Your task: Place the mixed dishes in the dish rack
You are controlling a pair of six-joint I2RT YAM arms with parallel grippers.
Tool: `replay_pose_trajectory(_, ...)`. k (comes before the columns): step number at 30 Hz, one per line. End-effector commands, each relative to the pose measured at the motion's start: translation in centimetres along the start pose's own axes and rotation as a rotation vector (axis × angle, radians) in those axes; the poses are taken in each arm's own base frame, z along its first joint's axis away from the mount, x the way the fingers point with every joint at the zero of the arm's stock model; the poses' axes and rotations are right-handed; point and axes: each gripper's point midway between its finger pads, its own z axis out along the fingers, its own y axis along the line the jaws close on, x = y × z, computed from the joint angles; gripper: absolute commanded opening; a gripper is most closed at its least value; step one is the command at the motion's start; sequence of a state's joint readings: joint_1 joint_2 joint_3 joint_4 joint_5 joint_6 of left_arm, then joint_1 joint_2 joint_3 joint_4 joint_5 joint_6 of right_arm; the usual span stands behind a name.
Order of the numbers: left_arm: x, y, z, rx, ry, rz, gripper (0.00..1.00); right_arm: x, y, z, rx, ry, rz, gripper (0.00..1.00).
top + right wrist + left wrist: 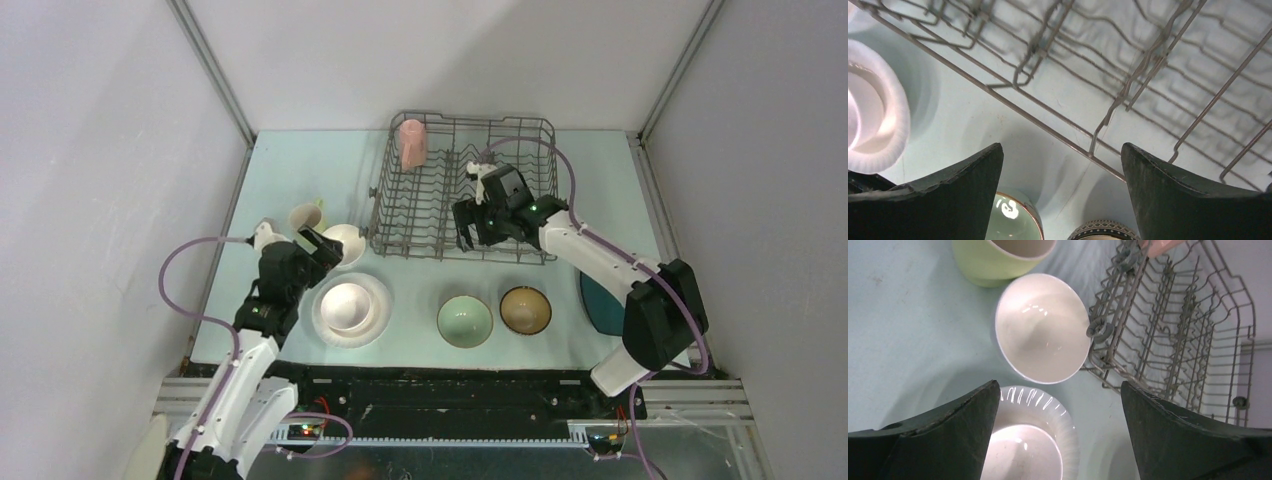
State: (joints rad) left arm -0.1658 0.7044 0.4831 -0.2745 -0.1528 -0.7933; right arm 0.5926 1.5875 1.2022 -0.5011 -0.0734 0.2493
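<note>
I will move my left gripper away from the rack next and then lower it onto the white bowl's near rim [1032, 380].
The dark grey wire dish rack [500, 190] stands at the back with a pink mug [412, 143] in its far left corner. My left gripper [322, 247] is open and empty beside the white bowl [347, 242]. That bowl [1043, 327] lies just ahead of the open left gripper [1059, 387], with the yellow-green mug [998, 260] beyond. A white bowl [347, 304] sits on the round white plate [375, 325]. My right gripper [472, 237] hangs open and empty over the rack's near edge [1063, 125]. The pale green bowl [464, 320] and brown bowl [525, 309] lie below it.
The dark teal plate [595, 300] lies at the right, half hidden under my right arm. Grey walls close in the pale mat on three sides. The white plate's rim [895, 115] shows at the left of the right wrist view.
</note>
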Motion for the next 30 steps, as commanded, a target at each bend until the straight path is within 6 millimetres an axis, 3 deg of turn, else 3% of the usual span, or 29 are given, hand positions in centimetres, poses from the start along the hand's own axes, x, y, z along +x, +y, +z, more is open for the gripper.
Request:
replay_pose_trajectory(1, -1.5, 0.0, 0.2, 0.007, -0.033, -0.089, 0.98, -4.5, 1.0, -3.1, 0.002, -0.126, -0.066, 0.91)
replay_pose_trajectory(5, -1.2, 2.3, 0.9, -0.023, -0.015, -0.184, 0.98, -6.1, 3.1, -3.1, -0.065, -0.195, -0.142, 0.9)
replay_pose_trajectory(14, -0.1, 4.5, 2.5, -0.133, 0.063, -0.239, 0.87, -6.1, 6.0, -2.6, -0.156, -0.241, -0.196, 0.88)
replay_pose_trajectory(19, -0.8, 3.8, 3.6, -0.116, 0.07, -0.226, 0.73, -6.1, 6.3, -2.8, -0.166, -0.263, -0.197, 0.88)
replay_pose_trajectory(25, -0.4, 4.3, 5.1, -0.136, 0.06, -0.264, 0.55, -5.8, 6.2, -3.2, -0.17, -0.298, -0.187, 0.88)
replay_pose_trajectory(30, 0.0, 4.6, 6.3, -0.168, 0.061, -0.26, 0.51, -5.2, 6.1, -3.1, -0.171, -0.294, -0.183, 0.88)
